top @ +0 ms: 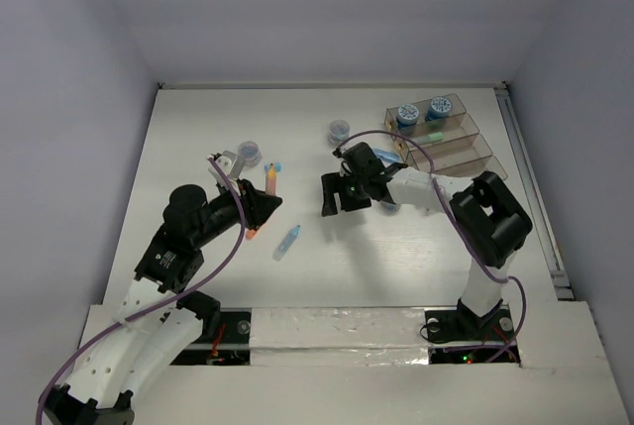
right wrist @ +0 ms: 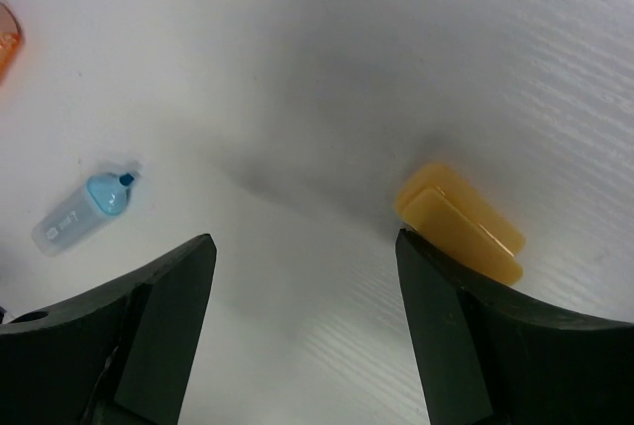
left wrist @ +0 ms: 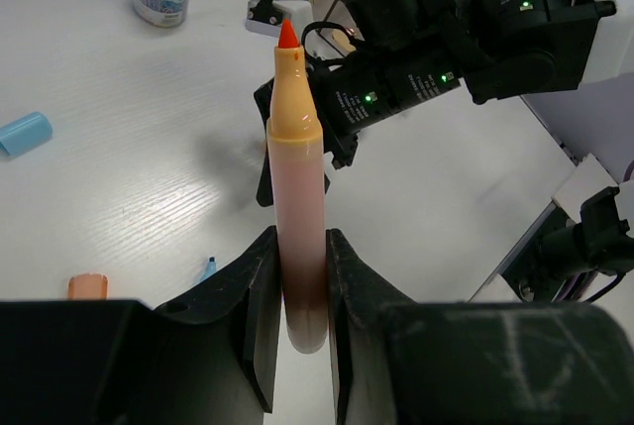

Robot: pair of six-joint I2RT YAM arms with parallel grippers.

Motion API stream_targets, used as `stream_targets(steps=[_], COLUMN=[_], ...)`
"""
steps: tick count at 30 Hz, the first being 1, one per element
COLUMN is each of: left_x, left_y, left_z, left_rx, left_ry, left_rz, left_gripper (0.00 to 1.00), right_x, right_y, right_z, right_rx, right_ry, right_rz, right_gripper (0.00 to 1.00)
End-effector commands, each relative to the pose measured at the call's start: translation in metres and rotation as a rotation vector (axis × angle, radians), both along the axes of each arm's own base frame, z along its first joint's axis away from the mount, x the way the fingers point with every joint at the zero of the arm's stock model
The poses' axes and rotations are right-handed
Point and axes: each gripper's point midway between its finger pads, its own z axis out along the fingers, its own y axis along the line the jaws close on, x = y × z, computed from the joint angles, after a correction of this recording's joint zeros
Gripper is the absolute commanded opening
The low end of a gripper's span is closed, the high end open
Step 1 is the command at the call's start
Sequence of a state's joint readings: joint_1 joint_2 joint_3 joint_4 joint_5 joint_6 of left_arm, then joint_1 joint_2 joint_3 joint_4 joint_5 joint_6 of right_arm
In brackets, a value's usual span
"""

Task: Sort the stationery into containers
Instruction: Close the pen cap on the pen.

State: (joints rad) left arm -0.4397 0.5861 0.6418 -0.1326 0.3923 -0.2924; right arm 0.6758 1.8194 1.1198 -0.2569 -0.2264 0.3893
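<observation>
My right gripper shifts to its right in the wrist view next and turns its fingers to close across the yellow-orange cap [right wrist: 461, 222], which lies at an angle there.
My left gripper [top: 261, 200] is shut on an uncapped orange marker [left wrist: 295, 187], red tip pointing up and away; it is held above the table left of centre. My right gripper [top: 337, 197] hangs open and empty over the table's middle; in its wrist view [right wrist: 304, 242] a yellow-orange cap [right wrist: 461, 222] lies just beyond the right finger. A light-blue marker [top: 287, 241] lies between the arms and also shows in the right wrist view [right wrist: 84, 212]. The clear bins [top: 466, 143] stand at the back right; the farthest holds two blue rolls [top: 407, 113].
Two grey-lidded jars [top: 249, 153] [top: 339, 131] stand on the table behind the grippers. A light-blue cap [left wrist: 25, 134] and an orange cap [left wrist: 87, 286] lie on the table below the left gripper. The right arm [left wrist: 416, 39] is close behind the marker tip in the left wrist view.
</observation>
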Motion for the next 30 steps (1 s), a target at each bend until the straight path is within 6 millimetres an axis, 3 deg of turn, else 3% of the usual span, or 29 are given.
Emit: stream_targets(steps=[1, 13, 20, 23, 26, 30], left_x=[0.000, 0.001, 0.003, 0.003, 0.003, 0.002], left_y=[-0.003, -0.003, -0.001, 0.000, 0.000, 0.000], left_z=[0.014, 0.015, 0.014, 0.014, 0.015, 0.015], left_rx=[-0.013, -0.013, -0.012, -0.012, -0.013, -0.014], left_ry=[-0.053, -0.053, -0.050, -0.051, -0.054, -0.054], left_rz=[-0.015, -0.015, -0.004, 0.002, 0.002, -0.001], left_gripper=[0.00, 0.00, 0.00, 0.00, 0.00, 0.00], right_x=[0.018, 0.049, 0.062, 0.066, 0.064, 0.061], right_y=[0.018, 0.022, 0.031, 0.034, 0.027, 0.005], right_z=[0.008, 0.013, 0.035, 0.055, 0.067, 0.061], right_rx=[0.046, 0.040, 0.094, 0.130, 0.129, 0.041], right_ry=[-0.042, -0.119, -0.173, -0.214, -0.249, -0.269], right_rz=[-0.012, -0.114, -0.145, -0.144, -0.145, -0.180], right_gripper=[0.80, 0.80, 0.81, 0.81, 0.81, 0.80])
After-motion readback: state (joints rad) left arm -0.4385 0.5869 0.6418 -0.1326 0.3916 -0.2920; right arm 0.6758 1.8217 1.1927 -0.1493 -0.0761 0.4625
